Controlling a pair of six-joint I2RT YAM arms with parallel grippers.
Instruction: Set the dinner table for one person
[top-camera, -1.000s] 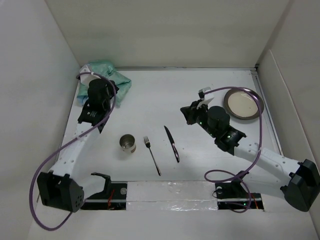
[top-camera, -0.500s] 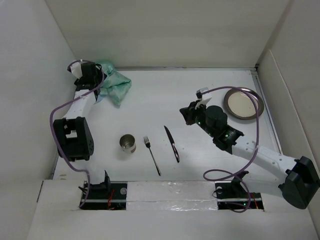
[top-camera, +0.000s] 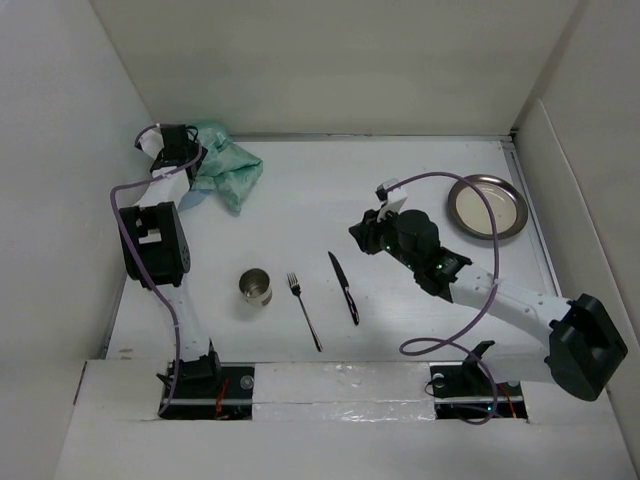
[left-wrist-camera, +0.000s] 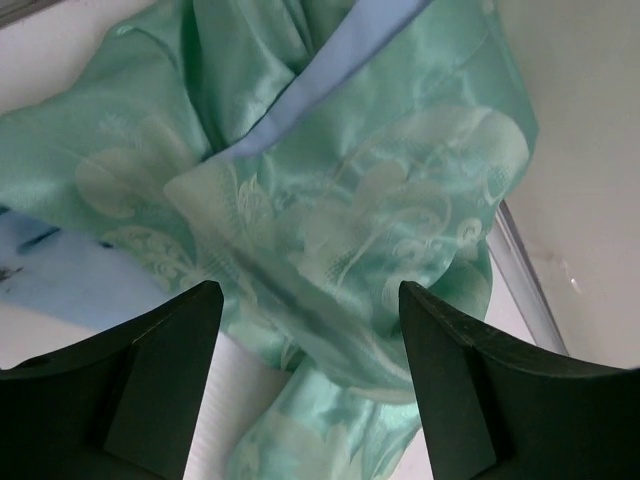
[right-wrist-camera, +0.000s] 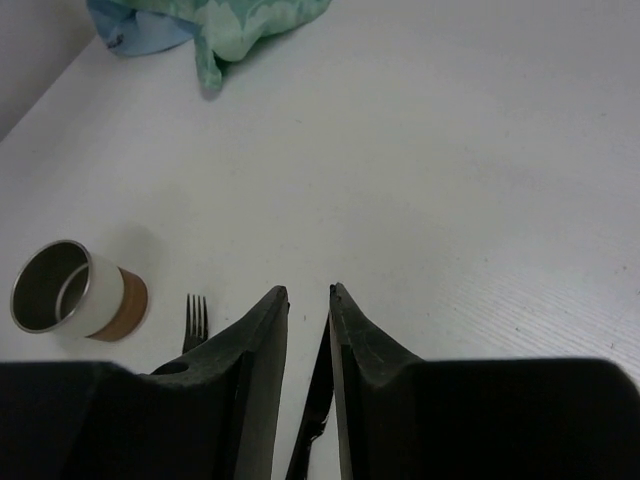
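Observation:
My left gripper lowers slightly and closes on that folded corner (left-wrist-camera: 300, 312) next, since the raised fold of the green cloth already runs between the open fingers.
On the white dinner table (top-camera: 320, 200) a metal cup (top-camera: 256, 287), a fork (top-camera: 304, 311) and a dark knife (top-camera: 344, 287) lie in a row near the front. A round metal plate (top-camera: 486, 208) sits at the right edge. My left gripper (top-camera: 190, 160) hangs wide open just above the crumpled green cloth (left-wrist-camera: 330, 180) in the far left corner, its jaws (left-wrist-camera: 308, 290) astride a fold without touching it. My right gripper (top-camera: 362, 235) hovers behind the knife, its jaws (right-wrist-camera: 309, 290) parted by a narrow gap and holding nothing. The knife (right-wrist-camera: 318, 390) shows on the table through that gap.
White walls close in the table on the left, back and right. The cloth (top-camera: 225, 165) has a pale blue lining. In the right wrist view the cup (right-wrist-camera: 75, 290) and fork (right-wrist-camera: 195, 320) lie to the left of the fingers.
My left arm has folded back into the far left corner over the cloth and its jaws have opened wide. My right gripper has drifted slightly left and its jaws have parted a little.

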